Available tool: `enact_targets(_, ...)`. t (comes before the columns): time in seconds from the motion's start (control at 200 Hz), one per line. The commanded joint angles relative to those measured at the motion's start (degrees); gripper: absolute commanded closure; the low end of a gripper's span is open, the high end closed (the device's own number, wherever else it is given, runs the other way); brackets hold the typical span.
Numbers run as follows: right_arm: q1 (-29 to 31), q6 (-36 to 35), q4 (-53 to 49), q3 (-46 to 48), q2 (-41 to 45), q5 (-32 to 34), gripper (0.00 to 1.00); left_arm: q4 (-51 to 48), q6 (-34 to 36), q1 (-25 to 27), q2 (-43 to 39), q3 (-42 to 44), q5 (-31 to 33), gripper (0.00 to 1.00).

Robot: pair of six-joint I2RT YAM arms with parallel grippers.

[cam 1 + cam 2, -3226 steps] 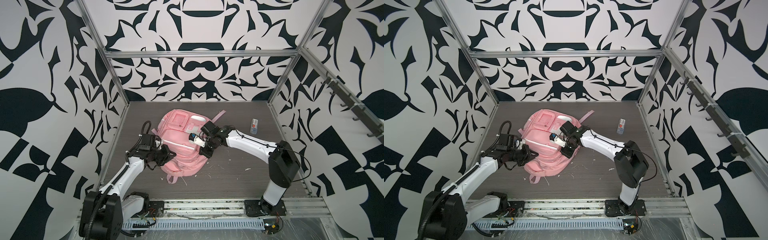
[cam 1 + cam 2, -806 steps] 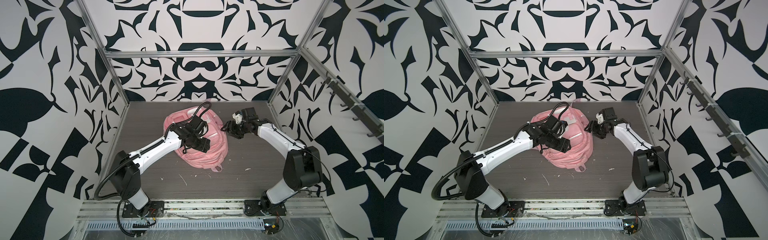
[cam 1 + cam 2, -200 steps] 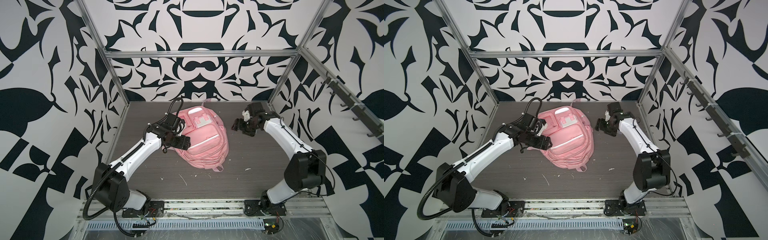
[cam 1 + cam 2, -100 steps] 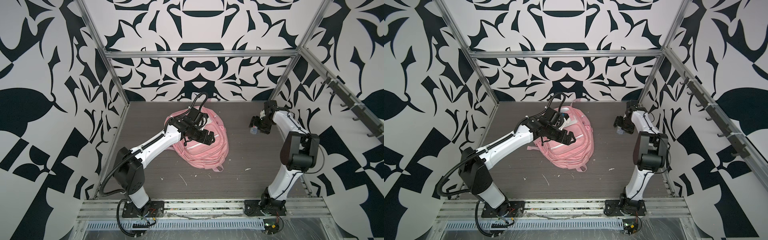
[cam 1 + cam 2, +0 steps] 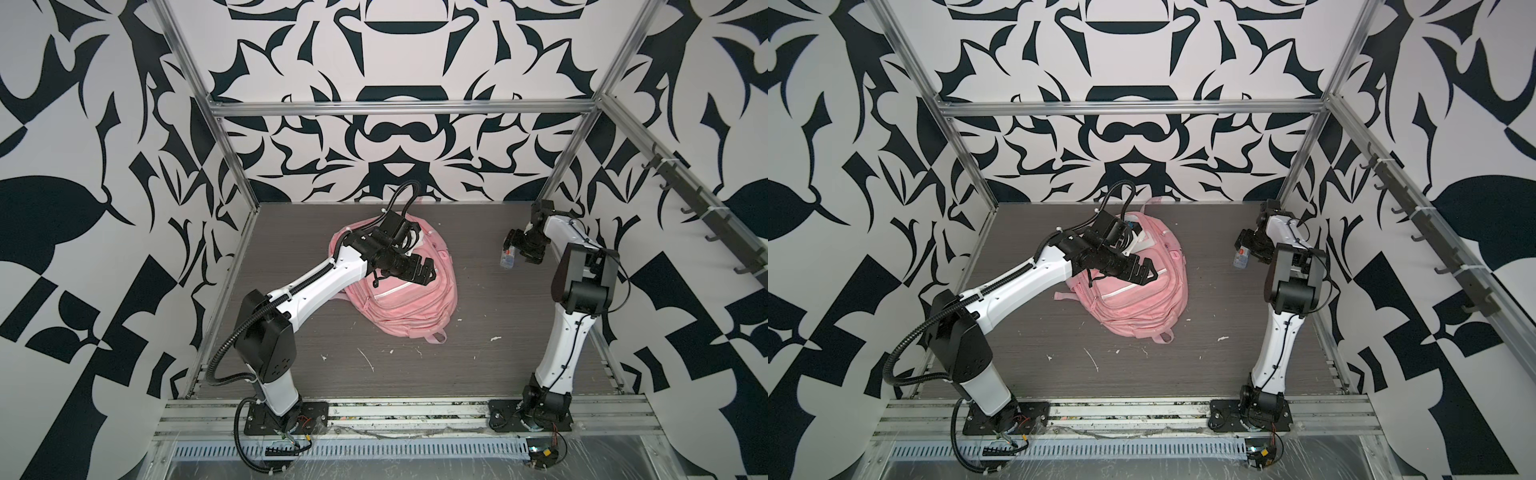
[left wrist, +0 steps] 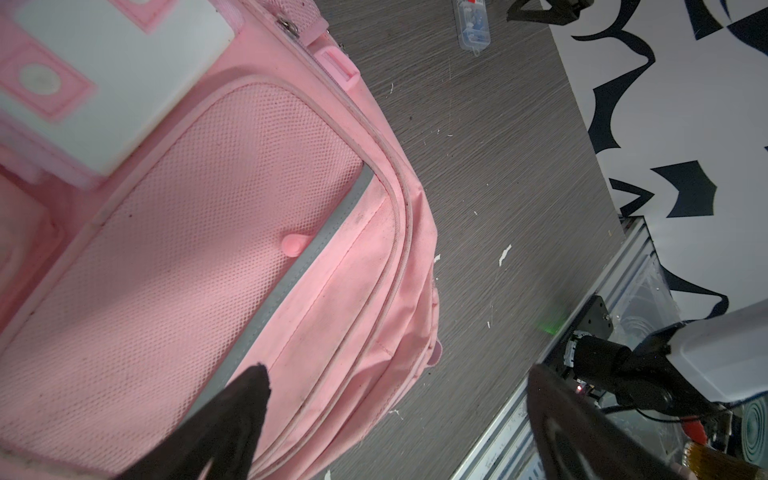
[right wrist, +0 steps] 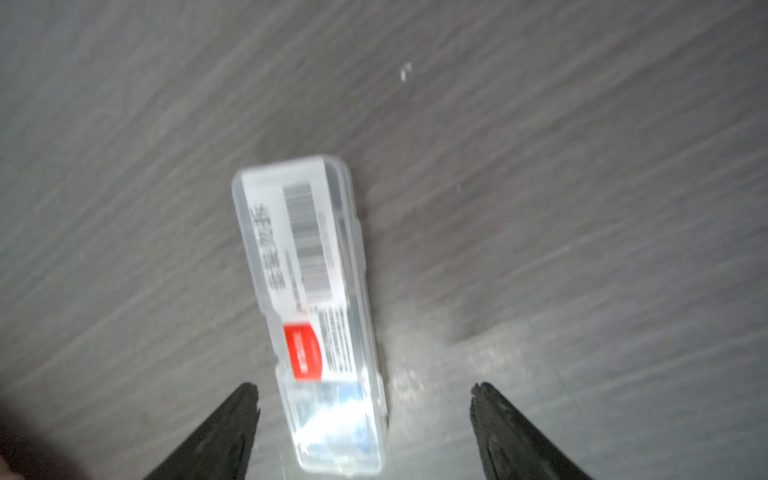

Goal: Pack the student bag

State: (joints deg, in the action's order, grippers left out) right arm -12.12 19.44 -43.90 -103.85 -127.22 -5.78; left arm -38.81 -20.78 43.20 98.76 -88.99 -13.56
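The case's unlabelled end is below my right gripper on the bag's side, so my right gripper will next go down and shift toward the bag, around that end.
The pink student bag lies flat in the middle of the dark table, front pockets facing up. My left gripper hovers open just above its upper front; in the left wrist view the gripper has nothing between its fingers and looks down on the bag. A small clear plastic case with a barcode label lies at the far right. My right gripper stands open over its end, a gap on each side.
White scraps dot the table in front of the bag. Patterned walls and aluminium posts close in the left, back and right. A metal rail runs along the front edge. A hook rack is on the right wall.
My left gripper has swung from the bag's left side to over its front and opened wider. My right gripper has moved to the far right and come down over the clear case.
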Motion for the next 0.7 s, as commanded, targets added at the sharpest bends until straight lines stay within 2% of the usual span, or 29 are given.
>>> enact_targets(0.0, 0.40, 0.20, -1.87, -3.34, -0.32, 1.85, 0.17, -0.96, -1.63, 0.22, 0.39, 0.06, -0.64, 0.01)
enact_targets(0.27, 2.38, -3.91, -3.15, -2.76, -1.70, 4.93, 0.21, 0.90, -4.19, 0.22, -0.96, 3.64, -0.24, 0.01)
enact_targets(0.465, 2.74, -4.17, -1.77, 0.89, -0.94, 5.08, 0.30, 0.79, -3.62, 0.22, 0.10, 3.30, -0.52, 0.01)
enact_targets(0.7, 2.67, -4.89, -0.60, 2.78, -0.49, 3.77, 0.48, 1.54, -3.31, 0.22, -1.07, 4.02, 0.22, 0.01)
